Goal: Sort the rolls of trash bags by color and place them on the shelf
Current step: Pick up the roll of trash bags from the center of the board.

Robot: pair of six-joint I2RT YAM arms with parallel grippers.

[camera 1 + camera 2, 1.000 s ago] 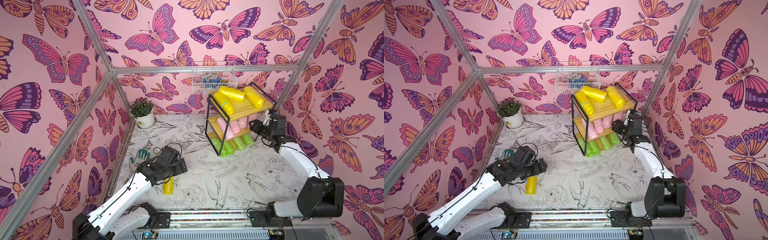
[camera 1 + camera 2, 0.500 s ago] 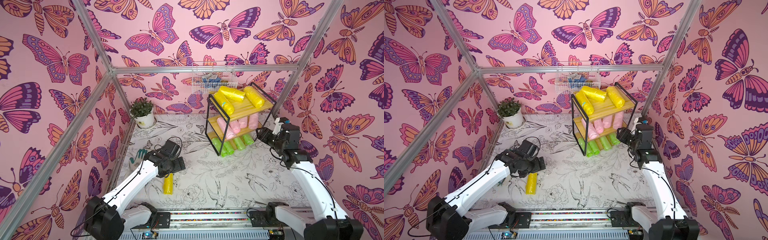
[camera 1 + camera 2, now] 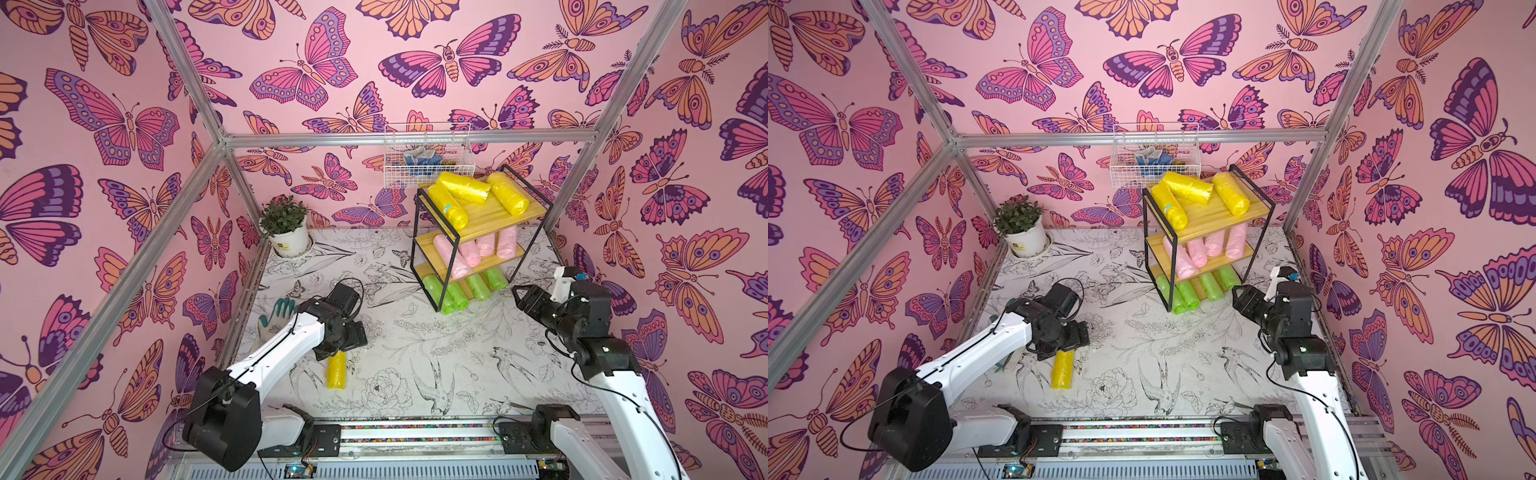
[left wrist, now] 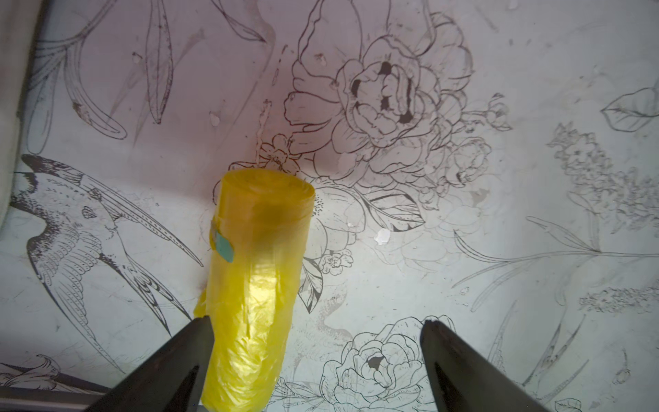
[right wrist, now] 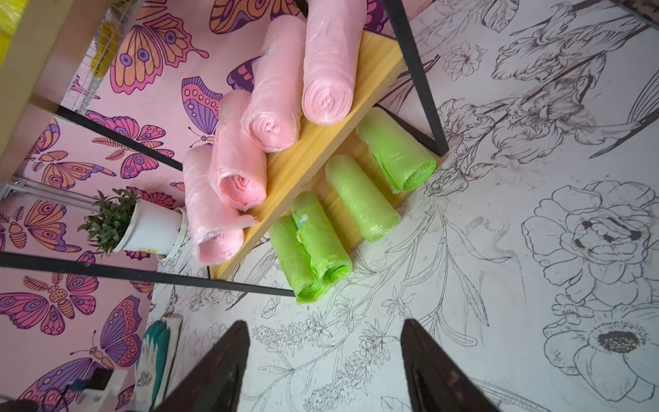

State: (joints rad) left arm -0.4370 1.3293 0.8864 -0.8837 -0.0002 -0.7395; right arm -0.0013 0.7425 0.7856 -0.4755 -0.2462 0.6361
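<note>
I will shift my left gripper's open fingers toward one finger and lower them astride the yellow roll's far end (image 3: 336, 359) (image 4: 262, 230) to close, since that end lies below, off-centre.
The shelf (image 3: 486, 218) stands at the back right. It holds three yellow rolls (image 3: 465, 188) on its top board, several pink rolls (image 3: 469, 253) on the middle board and several green rolls (image 3: 457, 291) on the bottom one. One more yellow roll (image 3: 336, 370) lies on the table at the front left. My left gripper (image 3: 338, 347) hovers open over its far end. In the left wrist view this yellow roll (image 4: 256, 278) lies just inside one finger (image 4: 185, 356). My right gripper (image 3: 517, 291) is open and empty, off the shelf's front right corner.
A potted plant (image 3: 286, 228) sits in the back left corner. A grey-and-green glove (image 3: 276, 311) lies by the left wall, behind my left arm. A white wire basket (image 3: 428, 160) hangs on the back wall above the shelf. Aluminium posts frame the walls.
My right gripper has drawn back from the shelf towards the front and opened wider. My left arm has shifted its pose while its gripper stays over the yellow roll on the table.
</note>
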